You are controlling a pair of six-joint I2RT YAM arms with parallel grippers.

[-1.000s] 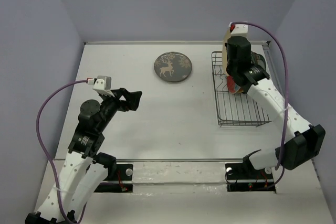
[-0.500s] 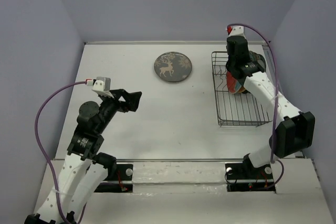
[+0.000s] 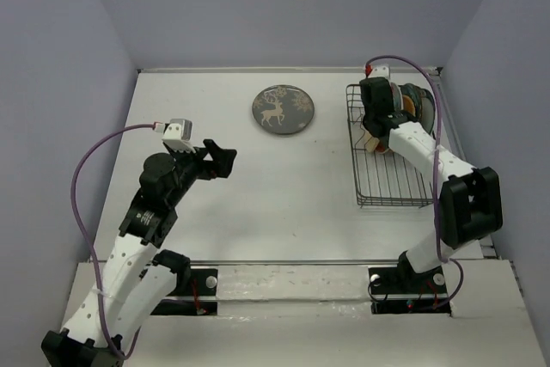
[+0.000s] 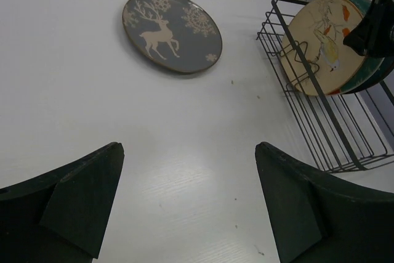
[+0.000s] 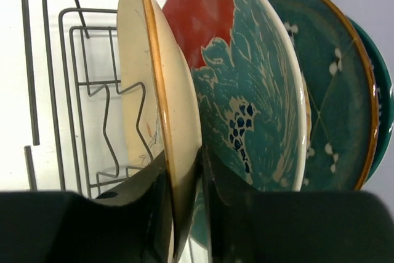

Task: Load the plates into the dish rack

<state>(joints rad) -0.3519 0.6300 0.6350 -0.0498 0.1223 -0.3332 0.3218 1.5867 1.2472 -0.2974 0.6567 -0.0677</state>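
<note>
The plate lies flat. I need to lower my left gripper next and reach outward onto the grey deer plate's rim facing away (image 3: 254, 109) (image 4: 125, 19) from the rack.
The black wire dish rack (image 3: 391, 185) stands at the back right, and it also shows in the left wrist view (image 4: 345, 146). My right gripper (image 3: 375, 123) is shut on the rim of the cream floral plate (image 5: 144, 84), which stands upright in the rack; its fingers (image 5: 183, 165) clamp the plate's edge. Right behind it stand the red plate with teal flower (image 5: 246, 84) and a dark teal plate (image 5: 335, 97) with an orange-brown rim. The grey deer plate (image 3: 283, 109) lies flat on the table. My left gripper (image 3: 222, 161) is open and empty, well short of the deer plate (image 4: 171, 31).
The edge of another teal plate (image 5: 383, 109) shows at the rack's far end. Upright prongs (image 5: 108, 121) stand free in front of the cream plate. Walls close the table at the back and both sides. The right arm's cable (image 3: 443, 118) loops over the rack.
My right gripper has lowered the cream floral plate from above the rack into a slot in front of the red plate. My left arm has shifted slightly forward and right, still open.
</note>
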